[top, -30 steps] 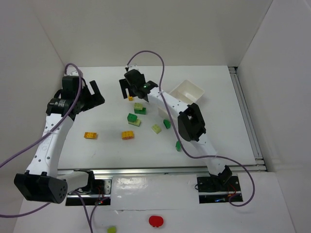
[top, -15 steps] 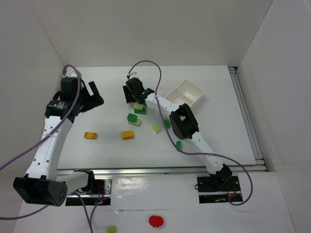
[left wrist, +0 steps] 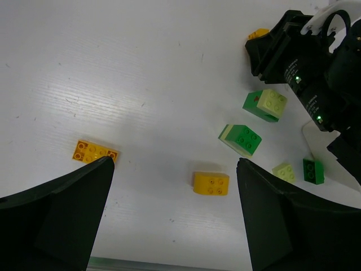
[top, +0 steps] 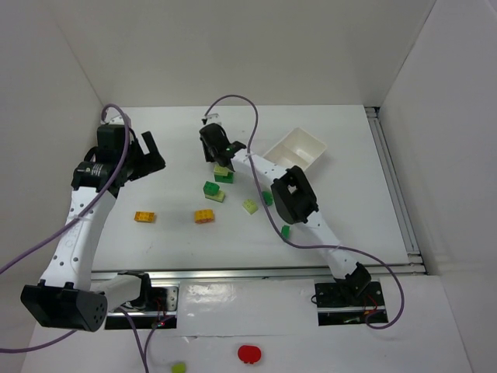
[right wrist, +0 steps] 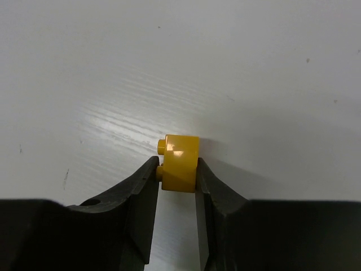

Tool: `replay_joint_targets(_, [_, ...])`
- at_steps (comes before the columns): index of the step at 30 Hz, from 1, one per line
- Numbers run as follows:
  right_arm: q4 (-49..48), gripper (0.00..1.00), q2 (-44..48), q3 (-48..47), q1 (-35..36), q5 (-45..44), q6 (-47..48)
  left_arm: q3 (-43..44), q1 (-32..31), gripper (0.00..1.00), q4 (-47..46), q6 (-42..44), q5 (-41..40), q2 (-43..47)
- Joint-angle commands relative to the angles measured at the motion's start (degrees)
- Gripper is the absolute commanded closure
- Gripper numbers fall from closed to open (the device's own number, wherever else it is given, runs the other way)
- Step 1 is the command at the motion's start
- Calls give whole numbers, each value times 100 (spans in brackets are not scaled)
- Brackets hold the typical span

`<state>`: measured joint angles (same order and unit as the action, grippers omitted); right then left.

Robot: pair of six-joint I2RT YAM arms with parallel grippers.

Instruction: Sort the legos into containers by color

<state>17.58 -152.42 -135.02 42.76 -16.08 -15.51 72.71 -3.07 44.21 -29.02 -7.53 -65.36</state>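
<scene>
My right gripper will lift next and go over the white container's far end to release the lego, as that is to its right in the top view.
In the right wrist view my right gripper point(right wrist: 177, 169) is shut on a small orange-yellow lego point(right wrist: 179, 162) that rests on the white table. From above, that gripper point(top: 211, 152) sits at the back centre and hides the brick. My left gripper point(top: 151, 153) hangs open at the back left, with nothing between its fingers point(left wrist: 67, 214). Loose legos lie mid-table: two orange ones point(top: 144, 217) point(top: 204, 216), a dark green one point(top: 210, 189), a lime-on-green stack point(top: 223, 173), a pale lime one point(top: 250, 206) and a dark green one point(top: 267, 198). The white container point(top: 296, 149) stands tilted at the back right.
Another dark green brick point(top: 285, 231) lies beside the right arm's lower link. A metal rail point(top: 256, 272) runs along the table's front edge. On the ledge in front lie a flat red round thing point(top: 248, 354) and a lime brick point(top: 178, 367). White walls close in three sides.
My right gripper came down over the orange-yellow lego at the back and closed on it. The left arm shifted only slightly and stayed open.
</scene>
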Motion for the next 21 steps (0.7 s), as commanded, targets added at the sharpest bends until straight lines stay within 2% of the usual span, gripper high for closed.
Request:
replay_joint_targets(1, [-316, 83, 1318, 473, 5, -194, -14, -37, 35, 1, -61, 282, 58, 32])
replay_joint_targets(4, [-439, 84, 2425, 1510, -215, -317, -189, -99, 35, 1, -61, 405, 190, -178])
replay_joint_targets(6, [-632, 84, 3335, 2309, -496, -370, -373, -168, 35, 1, -61, 405, 252, -231])
replay_joint_targets(7, [-781, 84, 3620, 3071, -758, -274, -461, -247, 35, 1, -61, 405, 252, -231])
replay_joint_targets(9, [-836, 84, 4365, 3734, -1041, -142, -725, -327, 35, 1, -114, 274, 252, -231])
replay_joint_targets(10, [-783, 84, 4570, 4268, -1312, -141, -795, -380, 35, 1, -175, 274, 252, -310])
replay_joint_targets(13, [-555, 84, 5142, 5070, -1700, -141, -875, -380, -18, 2, -175, 203, 366, -450])
replay_joint_targets(17, [-414, 84, 5494, 5635, -2394, 7, -928, -380, -71, 3, -236, 142, 419, -653])
replay_joint_targets(21, [-414, 84, 5565, 5759, -2448, 70, -849, -327, -123, 3, -290, 89, 472, -767])
